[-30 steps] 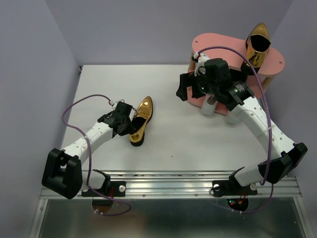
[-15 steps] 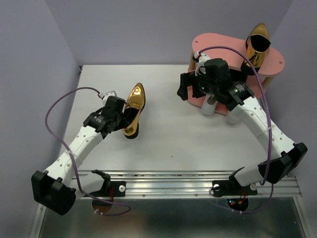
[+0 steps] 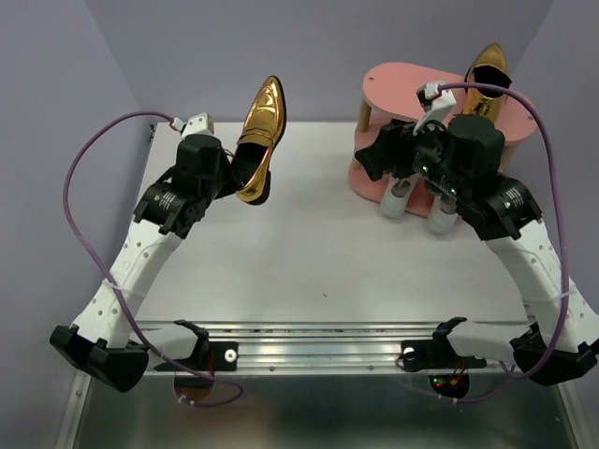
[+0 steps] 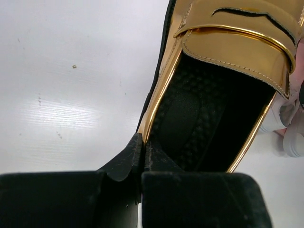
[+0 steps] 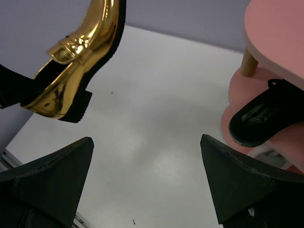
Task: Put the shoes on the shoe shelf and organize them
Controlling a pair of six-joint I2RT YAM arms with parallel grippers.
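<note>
My left gripper will next lower the shiny gold shoe almost straight down, setting its sole onto the white table.
My left gripper is shut on the heel rim of a shiny gold shoe and holds it in the air over the far left of the table, toe pointing away. In the left wrist view the fingers clamp the shoe's side wall. The pink shoe shelf stands at the far right. A second gold shoe lies on its top board. White sneakers sit at the bottom tier, and a black shoe on a middle board. My right gripper is open and empty in front of the shelf.
The purple back wall and left wall close in the white table. A metal rail runs along the near edge by the arm bases. The left arm's purple cable loops out over the left side.
My left gripper has lifted the gold shoe off the table and carried it up and toward the far side. My right arm has risen, still in front of the shelf.
</note>
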